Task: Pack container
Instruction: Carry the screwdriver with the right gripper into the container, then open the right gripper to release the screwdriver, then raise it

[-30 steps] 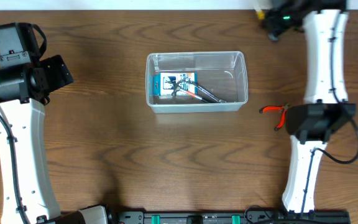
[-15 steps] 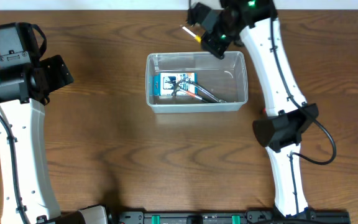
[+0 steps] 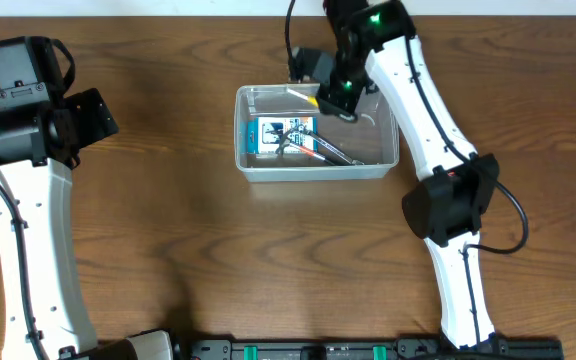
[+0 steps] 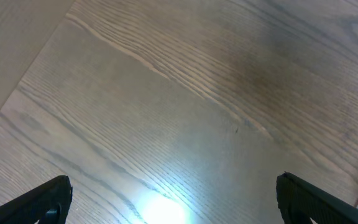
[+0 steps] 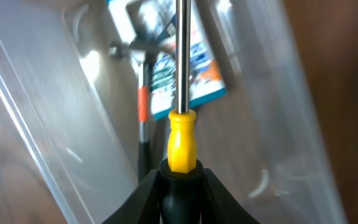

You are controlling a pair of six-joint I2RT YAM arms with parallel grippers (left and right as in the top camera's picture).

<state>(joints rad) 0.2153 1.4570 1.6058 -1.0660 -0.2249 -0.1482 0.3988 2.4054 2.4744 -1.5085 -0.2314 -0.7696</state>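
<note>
My right gripper has the screwdriver at the container's far rim. I will first lower it and pull it back from there, to get toward the dark tool's near end [image 3: 342, 160] [image 5: 144, 160].
The container [image 3: 313, 172], a clear plastic bin, stands mid-table with a blue-and-white box [image 3: 280, 135] and a dark tool with an orange grip [image 3: 320, 150] inside. My right gripper [image 3: 335, 92] hangs over its back rim, shut on the black end of a yellow-handled screwdriver [image 3: 308, 98]. In the right wrist view the screwdriver [image 5: 182, 140] points its shaft down into the container [image 5: 55, 137], above the box [image 5: 191, 74]; the right gripper [image 5: 182, 186] clamps the handle. My left gripper [image 3: 93, 115] is far left, open, and in its own view the left gripper [image 4: 173, 199] holds nothing above bare wood.
The right arm's elbow [image 3: 450, 205] hangs over the table to the right of the container. The left arm [image 3: 28, 230] runs along the left edge. A pale surface [image 4: 5, 50] borders the wood at the left of the left wrist view.
The right arm has swung from the back right corner leftward, bringing the screwdriver over the container's back rim. The left arm has not moved.
</note>
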